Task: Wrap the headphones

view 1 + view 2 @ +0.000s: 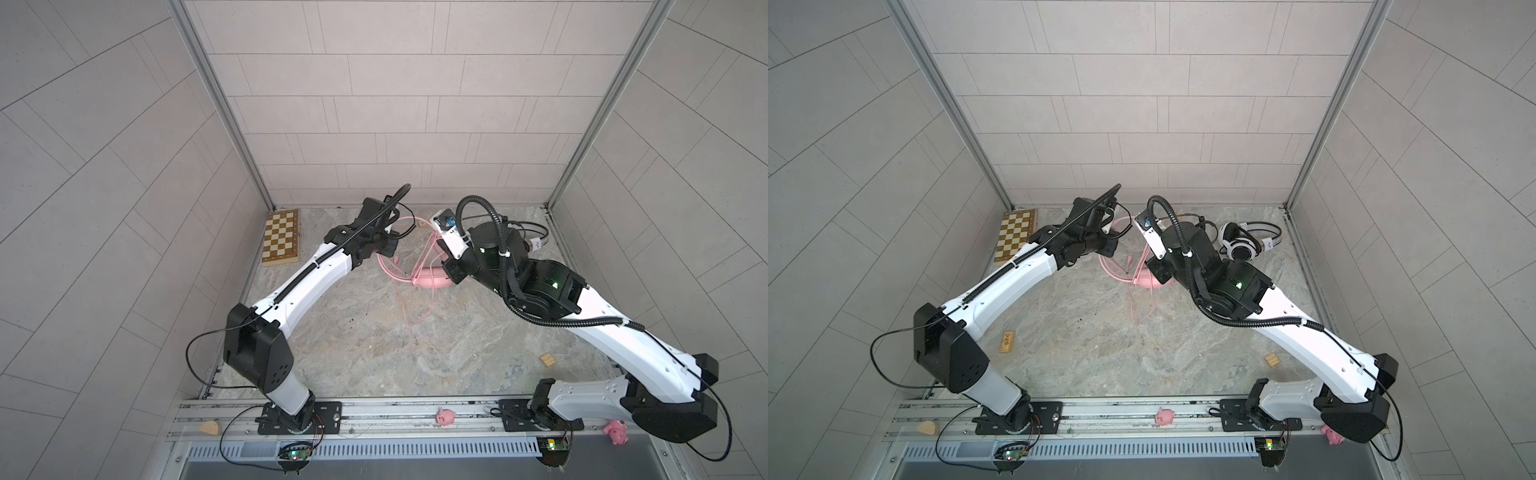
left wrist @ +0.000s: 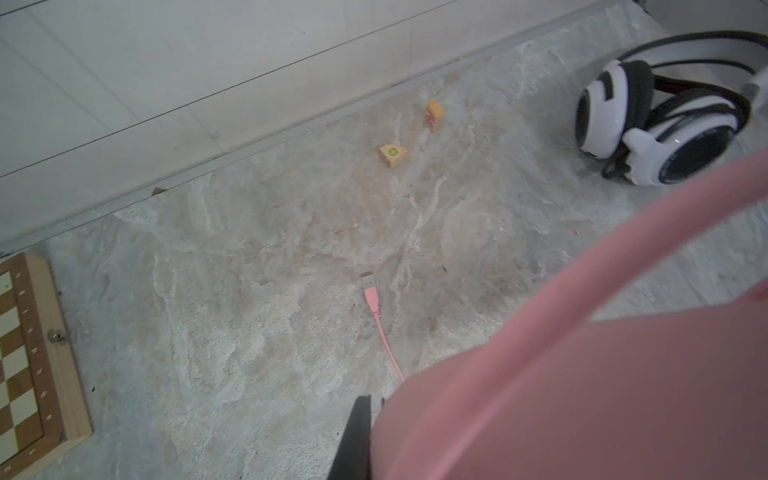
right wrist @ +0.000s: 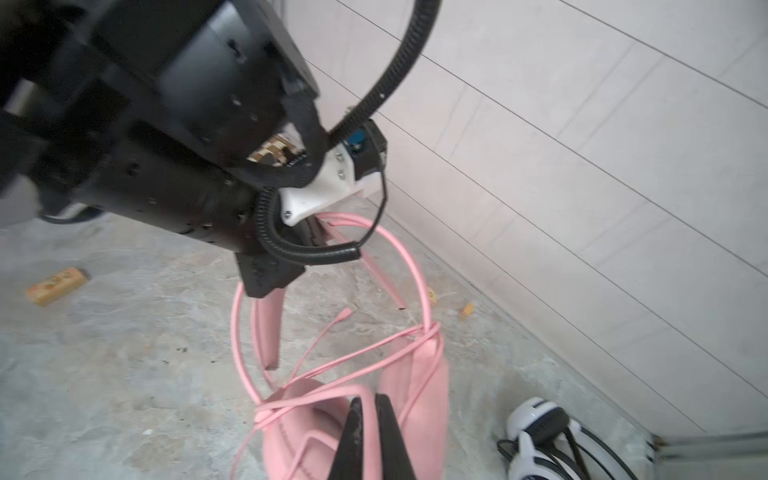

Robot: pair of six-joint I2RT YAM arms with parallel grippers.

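The right gripper should next pull the pink piece it holds toward the white headphones (image 1: 1241, 245) (image 3: 541, 438) and let go of the piece, as the white headphones lie on the gripper's side away from the pink headphones' headband.
The pink headphones (image 1: 428, 282) hang in the air above the back middle of the table, held between my two arms. Their thin pink cable (image 3: 374, 349) crosses the ear cups in loose strands and trails forward on the table (image 1: 415, 316); its USB plug (image 2: 371, 295) lies flat. My right gripper (image 3: 369, 400) is shut on the headphones' pink cable at an ear cup. My left gripper (image 2: 372, 402) is shut at the pink headband; one finger shows, the other is hidden behind pink. The white headphones (image 1: 1241, 245) with black pads lie at the back right, untouched.
A chessboard (image 1: 281, 237) lies at the back left. Small wooden blocks lie near the back wall (image 2: 392, 154), at the right front (image 1: 547, 360) and at the left (image 1: 1007, 341). Pink pig toys (image 1: 445, 417) sit on the front rail. Walls close three sides.
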